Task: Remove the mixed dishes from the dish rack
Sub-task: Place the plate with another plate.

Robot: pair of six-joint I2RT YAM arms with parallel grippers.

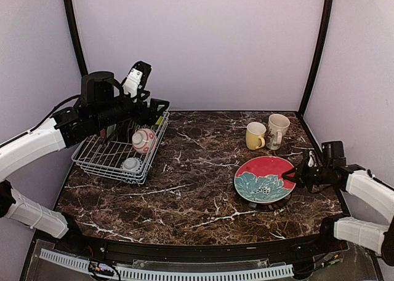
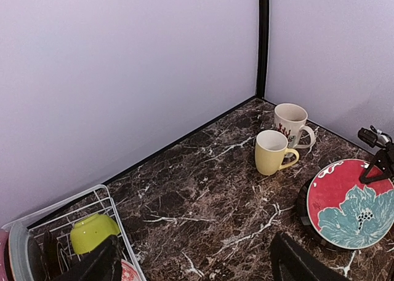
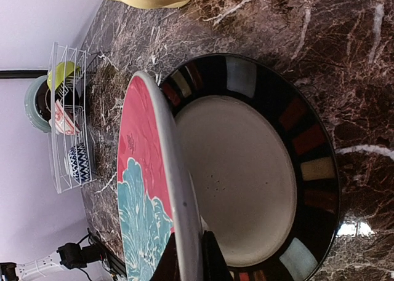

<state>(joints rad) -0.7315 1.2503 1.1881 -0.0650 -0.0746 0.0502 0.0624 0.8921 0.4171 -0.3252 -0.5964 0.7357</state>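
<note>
The red floral plate is still tilted over the black plate [image 1: 276, 205] [image 3: 246, 176] below, so the robot's right gripper should lower the held rim onto it and let go.
The white wire dish rack [image 1: 104, 157] stands at the back left. It holds a red-and-white bowl [image 1: 143, 139], a striped bowl [image 1: 131, 164] and a lime-green bowl [image 2: 92, 232]. My left gripper [image 1: 161, 110] hovers above the rack's far right corner, open and empty, with its fingers [image 2: 300, 264] wide apart. My right gripper [image 3: 189, 259] is shut on the rim of the red floral plate [image 1: 263, 178], holding it tilted over the black plate [image 3: 246, 176]. A yellow mug [image 1: 255, 136] and a cream patterned mug [image 1: 277, 130] stand at the back right.
A grey-rimmed dish [image 3: 32, 102] stands on edge at the rack's far end. Walls close the table at the back and both sides. The dark marble tabletop [image 1: 197, 170] lies between the rack and the plates.
</note>
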